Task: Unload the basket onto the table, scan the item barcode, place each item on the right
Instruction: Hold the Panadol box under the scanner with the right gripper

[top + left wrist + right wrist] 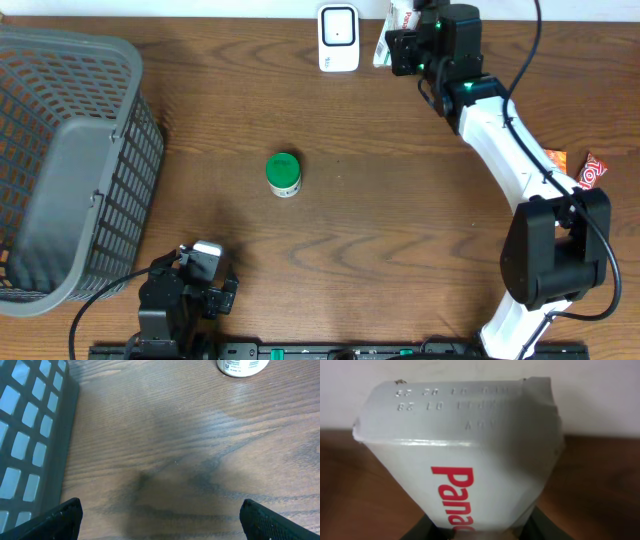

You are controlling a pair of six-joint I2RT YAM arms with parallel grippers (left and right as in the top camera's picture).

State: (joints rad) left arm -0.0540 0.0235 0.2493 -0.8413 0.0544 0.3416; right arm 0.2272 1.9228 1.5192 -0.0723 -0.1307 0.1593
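A small orange box already lies beside the red packet. My right gripper will next move the white carton over the scanner (338,38), then bring it back beside that packet and release it.
A white carton (465,460) with red lettering and embossed date codes on its end flap fills the right wrist view. My right gripper (480,532) is shut on the carton, its dark fingers (547,527) at either side of the carton's lower end. Seen from overhead, the right gripper (412,45) holds the carton (384,48) at the table's far edge, just right of the white barcode scanner (338,38). No barcode shows on the visible faces. My left gripper (205,262) rests near the front left, open, with only bare table between its fingers (62,520).
A grey mesh basket (60,150) takes up the left side, and its wall (30,435) lies close to the left gripper. A green-lidded white jar (283,174) stands mid-table. Two red packets (590,170) lie at the right edge.
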